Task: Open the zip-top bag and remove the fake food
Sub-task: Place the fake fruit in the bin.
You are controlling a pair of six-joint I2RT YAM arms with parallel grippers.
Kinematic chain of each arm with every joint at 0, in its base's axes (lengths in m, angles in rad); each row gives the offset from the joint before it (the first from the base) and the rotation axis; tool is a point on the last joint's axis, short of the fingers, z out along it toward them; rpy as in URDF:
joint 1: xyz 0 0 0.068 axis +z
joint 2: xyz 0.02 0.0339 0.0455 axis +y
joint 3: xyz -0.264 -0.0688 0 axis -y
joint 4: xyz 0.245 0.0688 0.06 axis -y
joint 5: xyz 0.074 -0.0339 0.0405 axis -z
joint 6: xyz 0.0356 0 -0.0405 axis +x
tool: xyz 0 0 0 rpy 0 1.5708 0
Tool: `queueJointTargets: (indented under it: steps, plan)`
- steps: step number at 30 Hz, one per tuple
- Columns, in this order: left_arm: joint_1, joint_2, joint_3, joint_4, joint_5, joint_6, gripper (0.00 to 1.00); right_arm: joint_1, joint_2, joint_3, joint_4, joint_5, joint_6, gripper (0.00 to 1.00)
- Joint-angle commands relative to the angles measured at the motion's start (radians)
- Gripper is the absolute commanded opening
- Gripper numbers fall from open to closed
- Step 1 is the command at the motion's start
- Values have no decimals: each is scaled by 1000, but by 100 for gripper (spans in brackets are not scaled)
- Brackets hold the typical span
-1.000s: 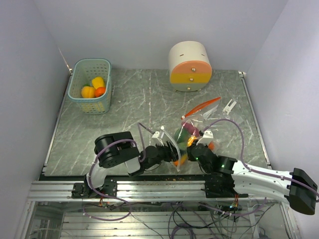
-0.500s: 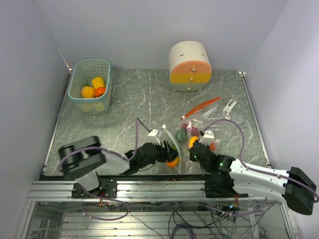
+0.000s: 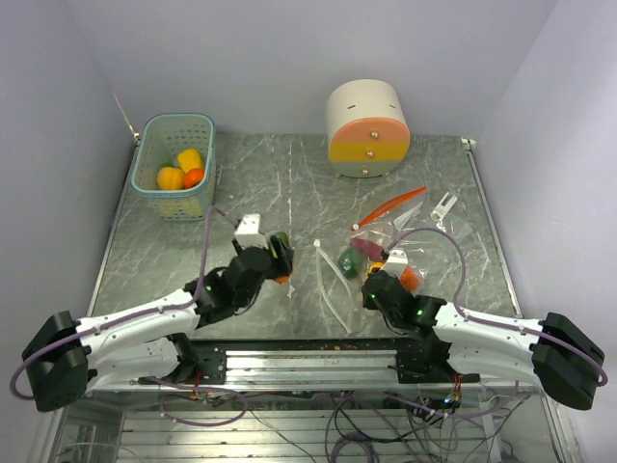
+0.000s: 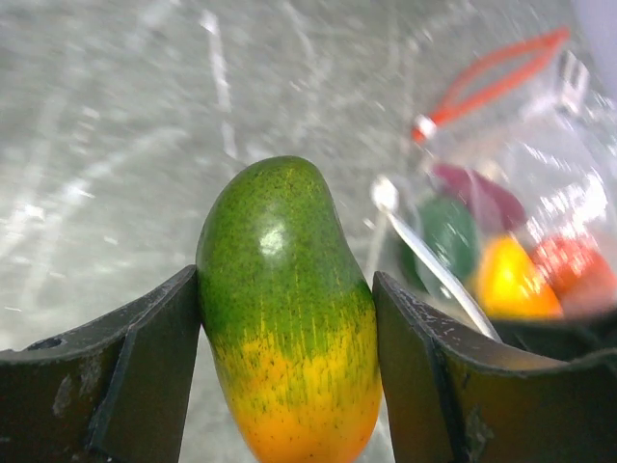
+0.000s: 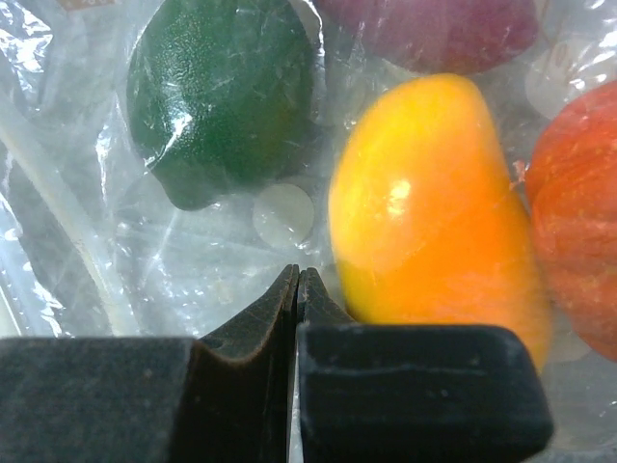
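Observation:
The teal basket already has plastic pieces in it, so my left gripper will move outward over it, to the left in the top view, and let go of the mango.
My left gripper [image 3: 278, 258] is shut on a green-and-orange plastic mango [image 4: 284, 318], held above the table left of the zip-top bag [image 3: 386, 231]; the mango's orange end shows in the top view [image 3: 281, 278]. My right gripper [image 5: 297, 282] is shut, pinching the clear film of the bag [image 5: 193, 260] at its near edge [image 3: 374, 280]. Inside the bag lie a dark green fruit [image 5: 222, 96], a yellow-orange fruit [image 5: 434, 212], a red one [image 5: 578, 251] and a purple one [image 5: 434, 29]. The bag's orange zip strip [image 3: 390, 205] lies at its far side.
A teal basket [image 3: 174, 207] at the back left holds yellow and orange plastic pieces [image 3: 190, 159]. A cream-and-orange round container [image 3: 366, 127] stands at the back centre. A small clear clip [image 3: 443, 204] lies right of the bag. Walls close in on both sides.
My left arm has swung out of the bag and to the left, carrying the mango clear of it. My right gripper has stayed at the bag's near edge.

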Motion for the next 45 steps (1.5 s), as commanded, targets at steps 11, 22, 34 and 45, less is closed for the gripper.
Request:
queueJointTargets:
  steps: [11,22,34,45]
  plan:
    - [518,102,385,-54,-23,285,48,-14,115,-10,178,-88,-56,0]
    - [938,439,584,81,188,157,49,-21,123,-55,200,-100,-29,0]
    - [1004,512,649,98,302,140,99,-36,188,-20,205,-108,-48,0]
    - [707,217,352,150,230,191,96,-44,165,24,189,-123,-64,0]
